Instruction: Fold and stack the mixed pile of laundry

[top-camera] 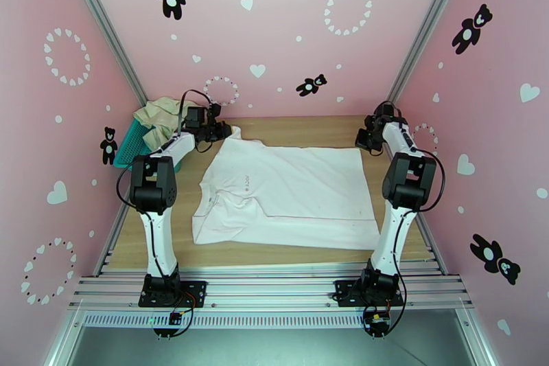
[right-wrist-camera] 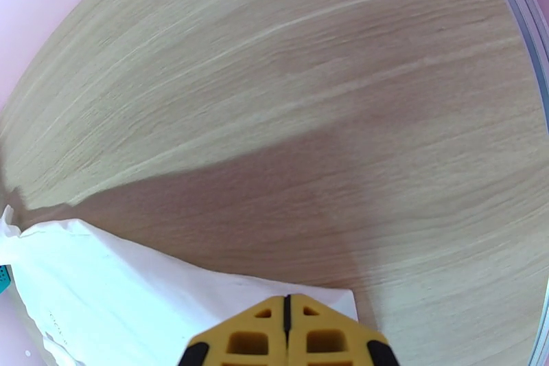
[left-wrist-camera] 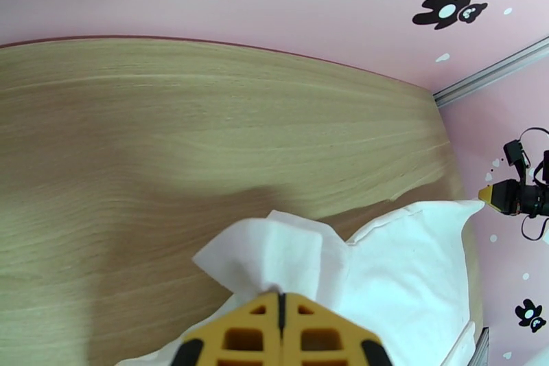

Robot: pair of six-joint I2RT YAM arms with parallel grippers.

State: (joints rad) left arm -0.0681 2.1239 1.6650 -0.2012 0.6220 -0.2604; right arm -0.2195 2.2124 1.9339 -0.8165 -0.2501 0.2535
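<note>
I will next pull the pinched fold back with my left gripper and let go of it on the shirt beside the chest mark, because that spot is back from my gripper.
The white T-shirt lies spread flat across the wooden table, its tiny dark chest mark facing up. My left gripper is at the shirt's far left corner; in the left wrist view its yellow fingers are shut, with a puckered fold of the white T-shirt pinched between them. My right gripper is at the far right corner, shut on the edge of the white T-shirt with its fingers pressed together. The cream-beige garment is heaped in the back left corner.
A teal mesh basket stands at the far left against the pink wall, under the cream garment. Bare wood runs behind the shirt along the back wall. Aluminium rails border the table's sides and near edge.
</note>
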